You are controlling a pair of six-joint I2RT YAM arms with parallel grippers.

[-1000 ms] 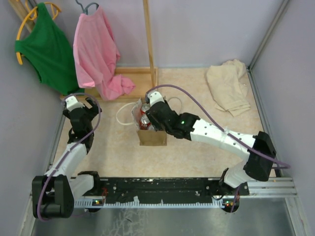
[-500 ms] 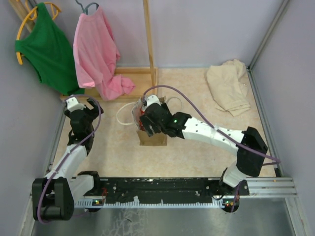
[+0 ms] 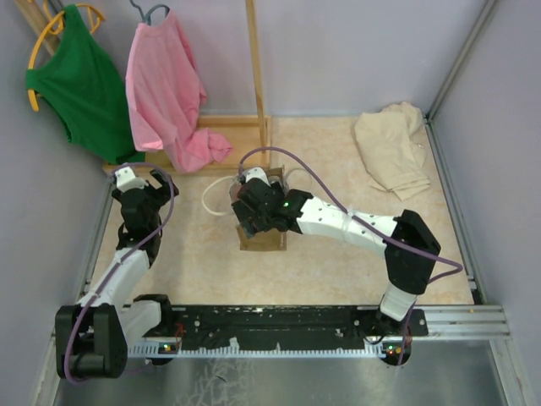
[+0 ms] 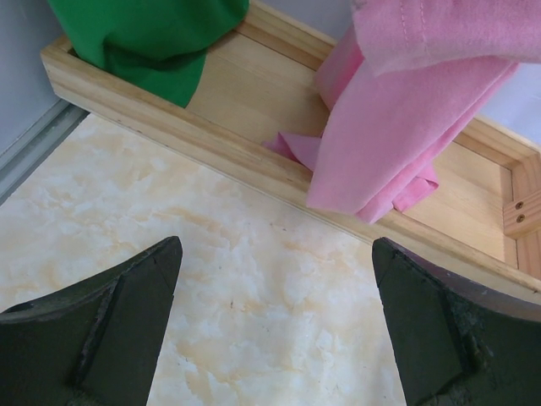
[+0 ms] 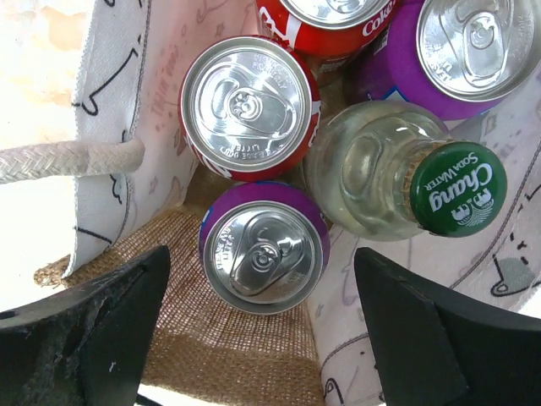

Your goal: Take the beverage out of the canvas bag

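Observation:
I will next lower my right gripper into the bag's opening and close it around the near purple can's top (image 5: 264, 256), because the purple can's lid shows between the open fingers.
The canvas bag (image 3: 262, 238) stands mid-table, its white rope handle (image 5: 68, 161) on the left of the right wrist view. Inside it stand a purple can (image 5: 264, 248), a red can (image 5: 248, 106), a green-capped glass soda-water bottle (image 5: 397, 173), a second purple can (image 5: 469, 51) and another red can (image 5: 338, 21). My right gripper (image 5: 262, 279) hangs open right over the bag's mouth (image 3: 251, 205). Its fingers flank the near purple can without touching it. At the table's left, my left gripper (image 3: 150, 182) is open over bare tabletop (image 4: 276, 245), holding nothing.
A wooden rack base (image 4: 254, 161) runs along the back left, with a green garment (image 3: 76, 85) and a pink one (image 3: 165, 89) hanging over it. A beige cloth (image 3: 390, 148) lies at the back right. Walls close in both sides.
My right gripper has gone from half open to wide open and shifted slightly left over the bag's mouth, with the arm's elbow swinging inward. The left arm has stayed put.

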